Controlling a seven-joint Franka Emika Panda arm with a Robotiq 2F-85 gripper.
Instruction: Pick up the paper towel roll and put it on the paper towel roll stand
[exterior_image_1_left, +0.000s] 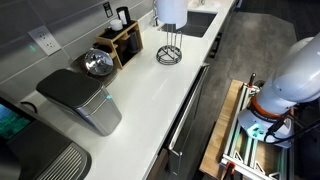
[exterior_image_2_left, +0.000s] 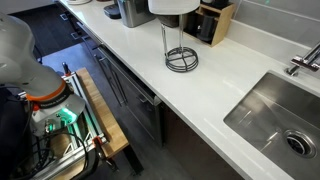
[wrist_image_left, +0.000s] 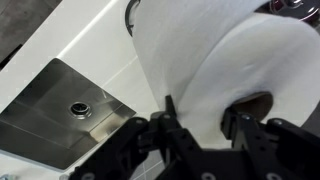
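Observation:
The roll (exterior_image_1_left: 171, 10) still hangs above the stand's ring base (exterior_image_1_left: 169, 56). I should lower my gripper toward that base next, so the roll slides down around the thin rods, to release it.
The white paper towel roll (exterior_image_1_left: 171, 10) hangs at the top edge of both exterior views (exterior_image_2_left: 172, 6), held above the dark wire stand (exterior_image_1_left: 170, 53), which stands on the white counter with its ring base and thin rods (exterior_image_2_left: 181, 58). The gripper itself is out of frame in both exterior views. In the wrist view the roll (wrist_image_left: 200, 60) fills most of the picture, and my gripper (wrist_image_left: 205, 120) is shut on it: one finger lies on the outside, the other reaches into the cardboard core. A dark ring shows past the roll at the top (wrist_image_left: 131, 15).
A wooden caddy (exterior_image_1_left: 122, 40) stands close behind the stand, also in an exterior view (exterior_image_2_left: 213, 22). A metal bowl (exterior_image_1_left: 97, 63) and grey appliance (exterior_image_1_left: 80, 98) sit further along the counter. The sink (exterior_image_2_left: 275, 115) is on the other side; the wrist view shows it (wrist_image_left: 70, 105).

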